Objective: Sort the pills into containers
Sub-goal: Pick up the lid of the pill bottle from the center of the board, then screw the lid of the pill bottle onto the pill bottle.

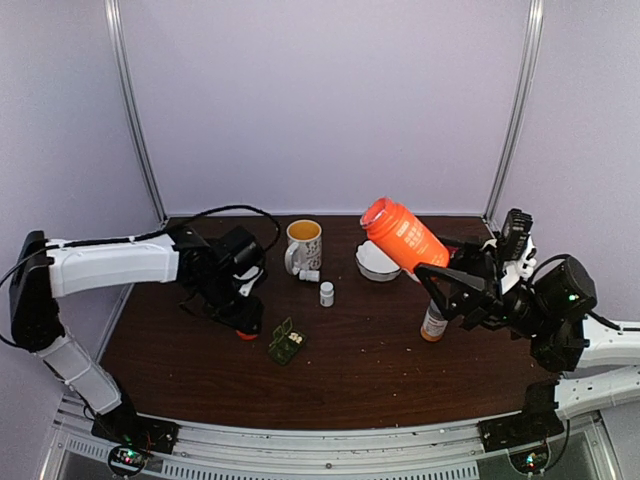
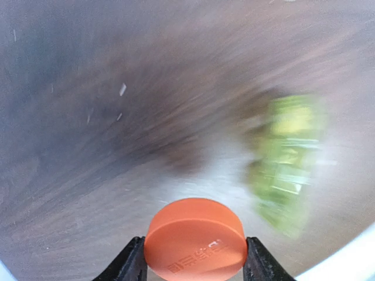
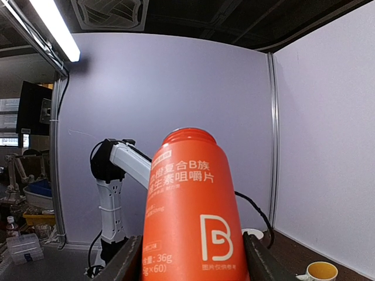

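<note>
The left gripper moves up and toward the bottle's opening [image 1: 374, 212] next, turning level to release the orange cap there, because the bottle's rim still stands bare.
My right gripper [image 1: 443, 278] is shut on the orange bottle [image 1: 403, 235] and holds it tilted above the table, its uncapped mouth toward the upper left. In the right wrist view the bottle [image 3: 188, 211] fills the space between the fingers [image 3: 126, 263]. My left gripper [image 1: 244, 322] is low over the table and shut on the orange cap [image 2: 195, 237], with a finger against each side. The dark green pill box [image 1: 287, 342], lid open, lies just right of it and shows as a green blur [image 2: 287, 161]. I can make out a few pale pills in the box.
A white and yellow mug [image 1: 303, 244], two tiny white bottles [image 1: 327, 293] and a white bowl [image 1: 377, 264] stand mid-table. A small amber bottle [image 1: 434, 323] stands under the right gripper. The left arm's black cable [image 1: 215, 212] loops along the back.
</note>
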Tool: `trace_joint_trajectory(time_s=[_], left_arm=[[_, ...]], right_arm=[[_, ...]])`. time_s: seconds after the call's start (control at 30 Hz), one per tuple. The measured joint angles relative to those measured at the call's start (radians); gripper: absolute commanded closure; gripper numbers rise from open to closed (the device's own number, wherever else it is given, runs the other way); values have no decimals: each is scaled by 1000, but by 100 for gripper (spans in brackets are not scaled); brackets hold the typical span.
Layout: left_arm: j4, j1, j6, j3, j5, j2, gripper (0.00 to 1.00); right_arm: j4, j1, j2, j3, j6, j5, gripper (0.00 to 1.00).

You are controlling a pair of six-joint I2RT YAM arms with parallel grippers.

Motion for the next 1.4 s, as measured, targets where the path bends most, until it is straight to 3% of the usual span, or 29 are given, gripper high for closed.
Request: trace_joint_trajectory(time_s=[0.27,0.53,0.97,1.4], left_arm=[[118,3,-8,135,375,-357,53],[425,2,-175,104,684,-491,52],[736,-33,-344,17,851,-493,52],[783,-58,-359,16,886,-483,53]], right_arm=[[11,2,54,0,-22,-15,100],[7,28,178,58,-42,-52,100],[13,65,291,170,-75,-85,100],[-83,70,331,220,-98,-66,100]])
